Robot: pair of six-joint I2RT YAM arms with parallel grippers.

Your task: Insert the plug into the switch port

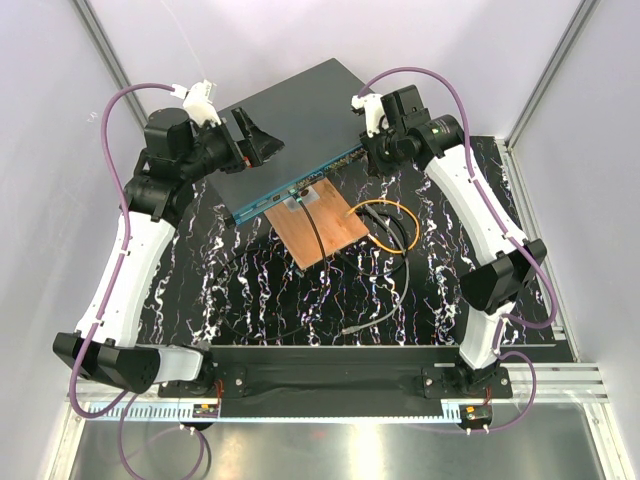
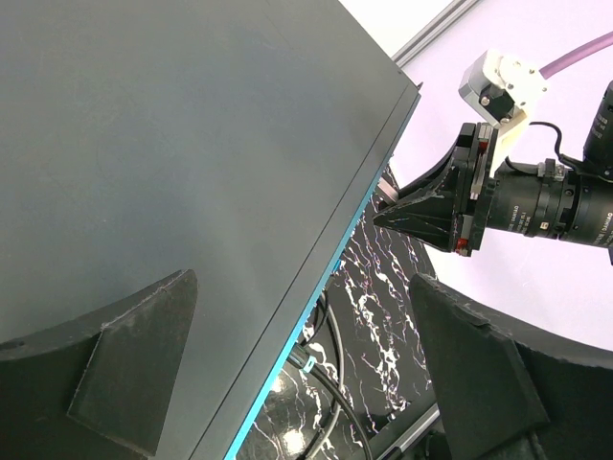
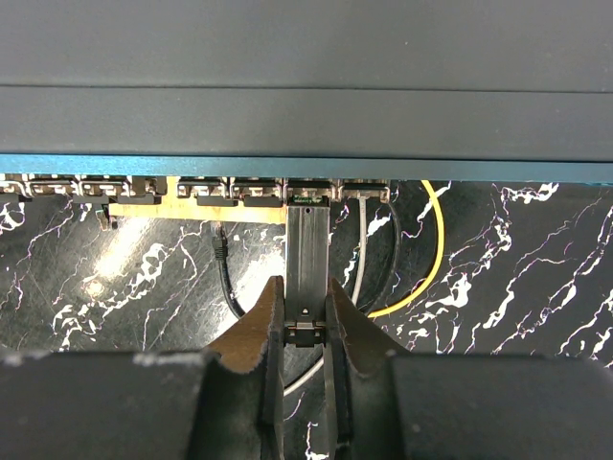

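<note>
My right gripper pushes toward the teal front edge next, as most of the plug still shows outside. It then slides the plug into the socket at its tip (image 3: 308,191) before releasing.
The switch (image 1: 290,125) is a flat dark blue-grey box with a teal front edge (image 3: 287,165) and a row of sockets below that edge. My right gripper (image 3: 305,326) is shut on the plug (image 3: 308,249), a long grey metal module. The plug points straight at the sockets and its front end sits at the mouth of one (image 3: 308,196). How deep it sits is hidden. In the top view my right gripper (image 1: 375,152) is at the switch's front right end. My left gripper (image 2: 306,374) is open over the switch's top (image 2: 172,144), near its left end (image 1: 255,140).
A brown wooden board (image 1: 322,225) lies against the switch's front. A yellow cable loop (image 1: 385,225) and black and grey cables (image 1: 375,318) lie on the marbled table. A grey cable (image 3: 364,240) lies loose on the table just right of the plug in my right wrist view. A loose black cable end (image 3: 218,244) lies to its left.
</note>
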